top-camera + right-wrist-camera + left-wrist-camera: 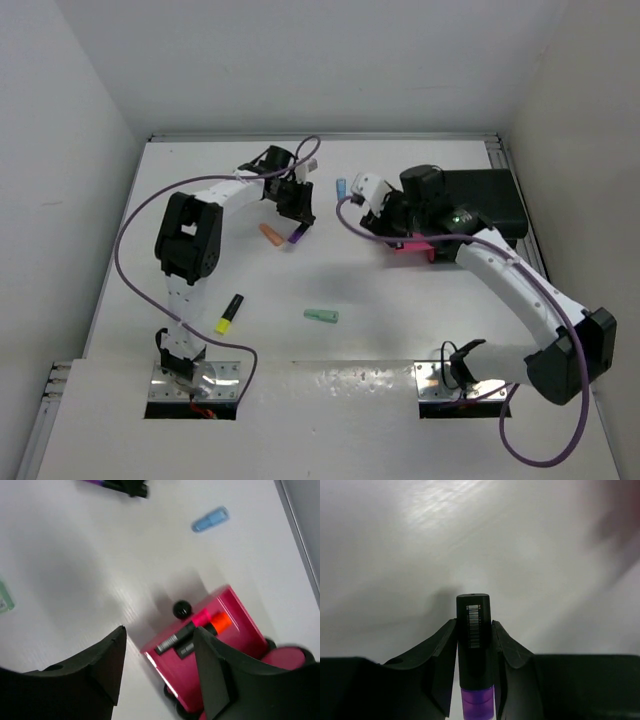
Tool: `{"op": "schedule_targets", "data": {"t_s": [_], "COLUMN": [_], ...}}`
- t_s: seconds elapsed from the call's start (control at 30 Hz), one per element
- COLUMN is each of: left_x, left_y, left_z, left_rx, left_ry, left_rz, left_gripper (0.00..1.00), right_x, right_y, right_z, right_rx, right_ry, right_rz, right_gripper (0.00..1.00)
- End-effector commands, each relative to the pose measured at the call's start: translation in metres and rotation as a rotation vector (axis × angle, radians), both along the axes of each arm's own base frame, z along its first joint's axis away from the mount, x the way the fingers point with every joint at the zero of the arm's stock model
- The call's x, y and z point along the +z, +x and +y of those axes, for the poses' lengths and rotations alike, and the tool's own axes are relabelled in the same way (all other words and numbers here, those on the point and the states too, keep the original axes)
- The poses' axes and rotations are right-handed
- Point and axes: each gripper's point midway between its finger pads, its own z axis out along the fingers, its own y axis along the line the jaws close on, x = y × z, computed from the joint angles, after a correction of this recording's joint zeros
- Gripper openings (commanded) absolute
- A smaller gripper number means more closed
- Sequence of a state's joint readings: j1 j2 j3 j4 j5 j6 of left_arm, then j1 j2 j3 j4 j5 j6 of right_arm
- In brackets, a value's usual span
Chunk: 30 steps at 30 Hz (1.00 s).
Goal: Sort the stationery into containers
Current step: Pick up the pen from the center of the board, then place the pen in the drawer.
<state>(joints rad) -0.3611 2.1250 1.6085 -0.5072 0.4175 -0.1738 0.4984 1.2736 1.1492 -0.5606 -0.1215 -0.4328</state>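
Observation:
My open right gripper next goes left in the top view from the magenta drawer (410,247) onto the highlighter's purple-tipped end (299,232), sticking out of my left gripper.
My left gripper (296,212) is shut on a black highlighter with a purple tip (296,238) and holds it over the table at the back centre. In the left wrist view the highlighter (474,640) stands between the two fingers. My right gripper (385,215) is open and empty. It hangs over an open magenta drawer (410,247) pulled out of the black box (490,200). In the right wrist view the drawer (220,670) holds a pink-tipped highlighter (182,630) and an orange-tipped one (205,635), behind its round black knob (182,609).
An orange piece (270,234) lies beside the left gripper. A blue piece (341,187) lies at the back centre and also shows in the right wrist view (210,519). A mint piece (321,316) and a yellow-tipped highlighter (229,313) lie nearer the front. White walls enclose the table.

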Motion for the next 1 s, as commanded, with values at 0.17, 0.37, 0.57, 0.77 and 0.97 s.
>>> {"op": "schedule_targets", "data": {"t_s": [0.17, 0.37, 0.57, 0.77, 0.97], "left_x": [0.099, 0.109, 0.114, 0.116, 0.116], "left_y": [-0.073, -0.100, -0.115, -0.121, -0.130], "left_z": [-0.056, -0.068, -0.074, -0.078, -0.083], "left_rx": [-0.194, -0.241, -0.260, -0.274, -0.295], "left_ry": [-0.346, -0.396, -0.433, -0.444, -0.471], "left_rz": [0.076, 0.107, 0.125, 0.133, 0.157], "left_gripper": [0.00, 0.00, 0.00, 0.00, 0.00], "right_x": [-0.005, -0.015, -0.033, -0.051, -0.061], "right_y": [-0.022, -0.034, -0.057, -0.067, -0.074], "right_z": [0.084, 0.119, 0.131, 0.132, 0.134], "right_rx": [0.561, 0.714, 0.842, 0.887, 0.918], "right_ry": [-0.028, -0.035, -0.056, -0.075, -0.094], "right_rz": [-0.256, -0.299, -0.297, -0.263, -0.275], "right_gripper": [0.49, 0.51, 0.51, 0.50, 0.50]}}
